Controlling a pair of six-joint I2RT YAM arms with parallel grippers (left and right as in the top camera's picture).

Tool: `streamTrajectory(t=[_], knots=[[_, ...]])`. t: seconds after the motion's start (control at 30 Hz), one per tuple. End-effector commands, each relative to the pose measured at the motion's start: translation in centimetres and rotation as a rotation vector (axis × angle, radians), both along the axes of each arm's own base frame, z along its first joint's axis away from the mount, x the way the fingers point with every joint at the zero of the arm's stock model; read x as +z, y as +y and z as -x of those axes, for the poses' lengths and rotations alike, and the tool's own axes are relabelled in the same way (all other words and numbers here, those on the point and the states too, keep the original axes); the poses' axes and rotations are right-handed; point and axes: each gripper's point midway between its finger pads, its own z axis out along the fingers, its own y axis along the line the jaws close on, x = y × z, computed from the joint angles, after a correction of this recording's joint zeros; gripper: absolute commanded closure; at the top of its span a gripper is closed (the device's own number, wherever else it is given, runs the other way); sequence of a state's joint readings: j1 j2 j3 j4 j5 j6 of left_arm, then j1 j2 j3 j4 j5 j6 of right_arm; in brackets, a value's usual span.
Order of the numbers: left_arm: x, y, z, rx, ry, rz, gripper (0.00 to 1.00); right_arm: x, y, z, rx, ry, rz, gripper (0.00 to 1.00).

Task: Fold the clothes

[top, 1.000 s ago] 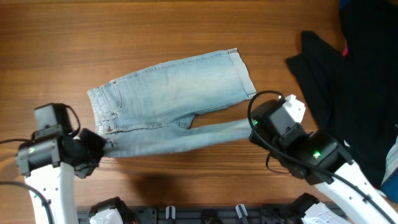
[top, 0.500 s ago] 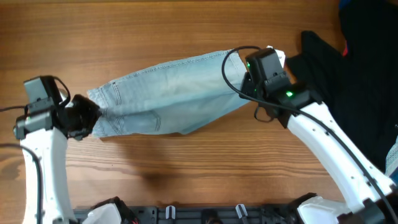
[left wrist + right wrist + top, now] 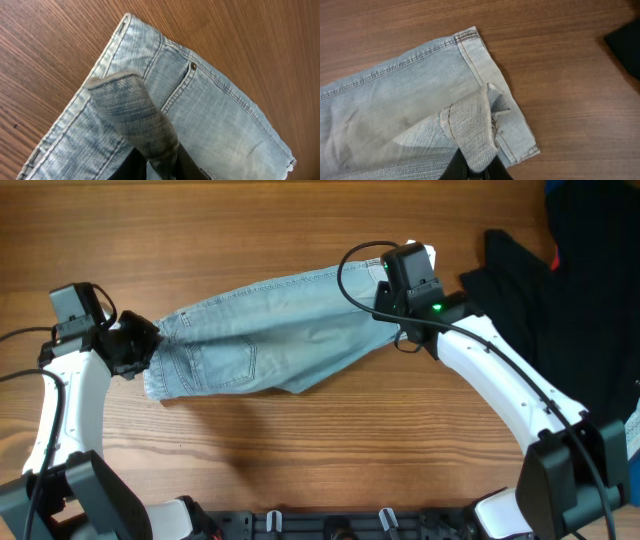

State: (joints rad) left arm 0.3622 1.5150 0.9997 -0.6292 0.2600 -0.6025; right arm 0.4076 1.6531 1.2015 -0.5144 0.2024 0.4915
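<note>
The left gripper lays the raised fold of the waistband outward and down over the waistband's edge beneath next.
The pale light-blue denim trousers lie across the middle of the wooden table, one leg held over the other. My left gripper is shut on the waistband end at the left; the left wrist view shows a bunched fold of denim pinched between its jaws above the flat layer. My right gripper is shut on the hem end at the right; the right wrist view shows a raised hem fold in its jaws over the lower leg's hem.
A large black garment lies at the right side of the table and shows as a dark corner in the right wrist view. Bare wooden tabletop surrounds the trousers.
Both grippers have carried the near leg away from the front edge and now hold it over the far leg. The trousers are still being folded in half lengthwise.
</note>
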Motion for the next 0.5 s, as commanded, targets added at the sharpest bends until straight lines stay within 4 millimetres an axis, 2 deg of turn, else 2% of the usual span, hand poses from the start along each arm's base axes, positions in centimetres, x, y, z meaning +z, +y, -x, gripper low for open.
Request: streamTrajectory(t=[0.0, 0.07, 0.17, 0.23, 0.4, 0.47], knots=[[-0.2, 2.7, 0.0, 0.048, 0.024, -0.105, 0.91, 0.7, -1.7, -2.1, -0.050, -0.064, 0.054, 0.96], [-0.5, 2.8, -0.1, 0.049, 0.030, -0.106, 0.95, 0.1, -1.7, -2.3, -0.052, -0.058, 0.055, 0.96], [-1.0, 2.8, -0.2, 0.049, 0.040, -0.102, 0.96, -1.8, -1.6, -2.4, -0.052, -0.021, 0.070, 0.96], [-1.7, 2.8, -0.1, 0.047, 0.057, -0.096, 0.96, -2.4, -1.4, -3.0, -0.054, -0.027, 0.071, 0.96], [-3.4, 2.8, -0.3, 0.043, 0.092, -0.082, 0.95, -1.6, -1.3, -4.4, -0.069, -0.093, 0.052, 0.96], [-3.8, 2.6, -1.1, 0.031, 0.078, -0.088, 0.95, -1.3, -1.3, -4.9, -0.073, -0.115, 0.043, 0.96]])
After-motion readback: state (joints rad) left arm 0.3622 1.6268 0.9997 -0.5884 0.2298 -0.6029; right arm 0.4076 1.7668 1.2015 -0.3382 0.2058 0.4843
